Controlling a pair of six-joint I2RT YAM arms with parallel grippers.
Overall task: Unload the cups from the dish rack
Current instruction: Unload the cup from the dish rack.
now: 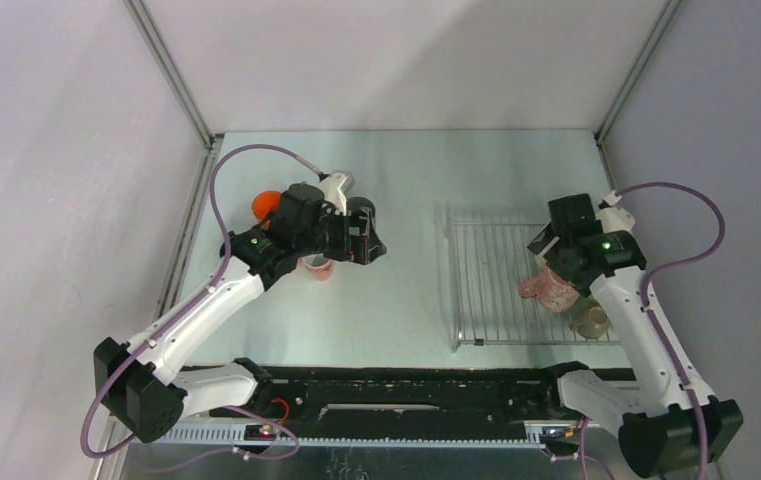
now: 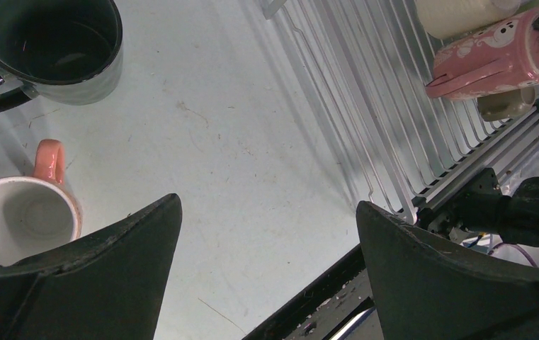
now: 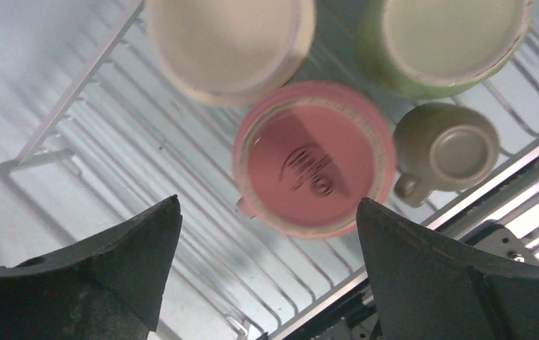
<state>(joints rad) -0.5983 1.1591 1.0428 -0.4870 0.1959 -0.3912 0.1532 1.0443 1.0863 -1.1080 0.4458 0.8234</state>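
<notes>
My right gripper comes down and across onto the pink cup's handle (image 1: 530,288) next, since that handle sticks out below the gripper and to its left in the top view.
The dish rack (image 1: 491,285) lies right of centre on the table. At its right end several cups stand upside down: a pink one (image 3: 316,159), a cream one (image 3: 227,42), a pale green one (image 3: 443,42) and a small beige one (image 3: 447,149). My right gripper (image 3: 266,212) hangs open above the rack, just beside the pink cup (image 1: 548,290), holding nothing. Over bare table left of the rack, my left gripper (image 2: 266,212) is open and empty. Near it stand a dark teal cup (image 2: 54,42), a pink-handled cup (image 2: 18,219) and an orange cup (image 1: 266,203).
The rack's left part (image 2: 365,92) is bare wire. White walls enclose the table on three sides. A black rail (image 1: 406,385) with the arm bases runs along the near edge. Purple cables loop from both arms.
</notes>
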